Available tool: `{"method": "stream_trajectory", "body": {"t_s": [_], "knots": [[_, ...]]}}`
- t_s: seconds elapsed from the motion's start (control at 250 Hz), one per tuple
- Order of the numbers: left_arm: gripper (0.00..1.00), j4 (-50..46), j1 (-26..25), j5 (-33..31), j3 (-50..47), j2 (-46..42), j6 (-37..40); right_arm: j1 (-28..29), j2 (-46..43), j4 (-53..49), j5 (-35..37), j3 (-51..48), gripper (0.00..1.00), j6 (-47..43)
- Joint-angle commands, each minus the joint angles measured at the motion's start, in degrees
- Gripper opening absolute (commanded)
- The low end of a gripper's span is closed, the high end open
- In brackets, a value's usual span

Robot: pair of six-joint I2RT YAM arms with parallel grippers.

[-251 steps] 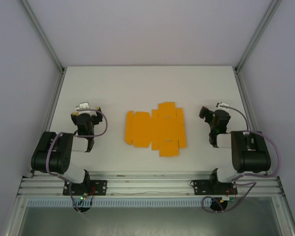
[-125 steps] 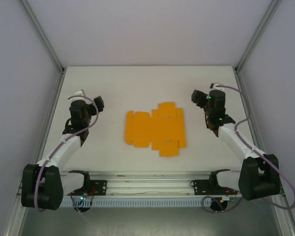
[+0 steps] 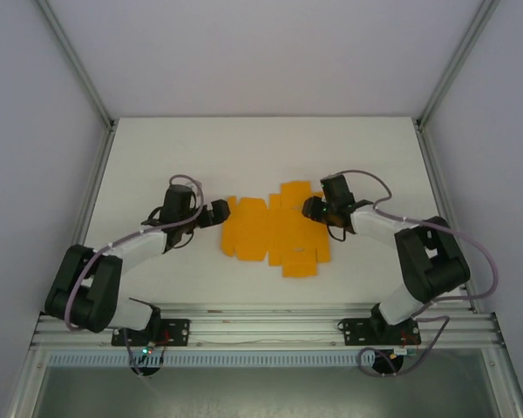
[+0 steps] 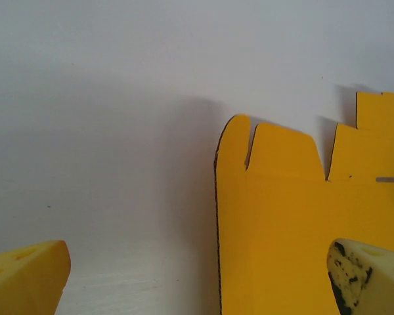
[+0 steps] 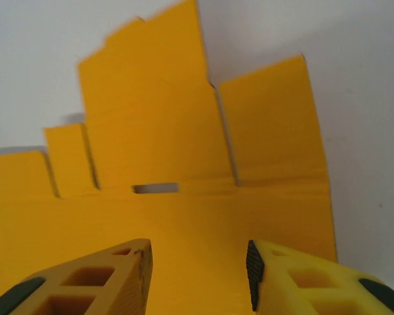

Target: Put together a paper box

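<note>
I will next lower my left gripper onto the card's outer edge, shifting toward the right gripper, because that edge is below my left gripper's spread fingers.
The paper box is a flat bright orange die-cut sheet (image 3: 275, 231) lying unfolded at the middle of the white table. My left gripper (image 3: 219, 213) is at the sheet's left edge. It is open, with its yellow fingers (image 4: 27, 278) spread wide; the sheet's left edge (image 4: 276, 223) lies between them. My right gripper (image 3: 311, 207) hovers low over the sheet's right part, near its far tabs. It is open too, and its fingers (image 5: 98, 279) frame bare orange card (image 5: 184, 144) with a small slot and upright-looking tabs beyond.
The white table (image 3: 261, 148) is bounded by grey enclosure walls and slanted frame posts (image 3: 74, 61). An aluminium rail (image 3: 261, 326) with both arm bases runs along the near edge. Cables loop off each arm.
Both arms have swung in from the table's sides toward the middle. The left gripper now reaches the sheet's left edge and the right gripper its right part. The sheet has not moved.
</note>
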Motion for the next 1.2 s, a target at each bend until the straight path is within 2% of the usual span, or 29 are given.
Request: {"method": "stream_trajectory", "body": {"t_s": [0.0,0.112,0.26,0.4,0.544,0.596,0.672,0.763,0.891,0.971,1.055,1.195], "knots": [[1.0,3.3,-1.7,5.1,1.5,3.0,-2.7,-0.1,1.6,0.2,1.3,-1.0,0.42,1.8],[0.98,4.9,-4.1,8.0,3.2,7.4,-3.1,-0.1,2.8,2.5,0.1,-1.7,0.42,2.5],[0.87,7.9,-6.1,10.2,5.0,11.7,-5.6,-0.1,3.6,3.9,0.1,-2.4,0.42,3.4],[0.56,7.9,-7.9,11.8,8.1,14.8,-6.1,-0.1,4.0,5.6,-0.8,-3.0,0.42,4.2],[0.13,10.8,-9.0,13.0,9.2,15.4,-7.4,-0.1,3.4,5.9,-0.3,-2.8,0.42,4.1],[0.0,11.4,-9.2,13.1,9.4,14.6,-7.5,-0.1,2.5,5.6,-0.1,-2.7,0.42,3.6],[0.0,10.8,-9.2,11.8,9.5,12.3,-7.0,-0.1,0.4,4.1,0.9,-1.9,0.46,2.3],[0.0,8.7,-9.2,9.0,10.3,8.3,-5.8,-0.1,-3.5,0.2,2.5,-0.2,0.55,-0.5],[0.0,6.7,-9.2,6.5,11.4,2.4,-3.9,-0.9,-10.6,-2.6,3.3,0.2,0.82,-5.0],[0.0,4.5,-9.0,5.1,13.0,-1.2,-3.7,-2.7,-15.9,-2.6,2.5,-1.0,0.93,-7.0],[0.0,4.0,-8.8,4.9,13.7,-4.9,-2.2,-6.4,-21.4,-1.8,-3.6,-2.9,0.97,-8.7],[0.0,6.8,-8.7,5.4,12.8,-10.7,-2.5,-13.3,-27.7,-1.1,-15.2,-5.8,0.96,-9.5]]}}
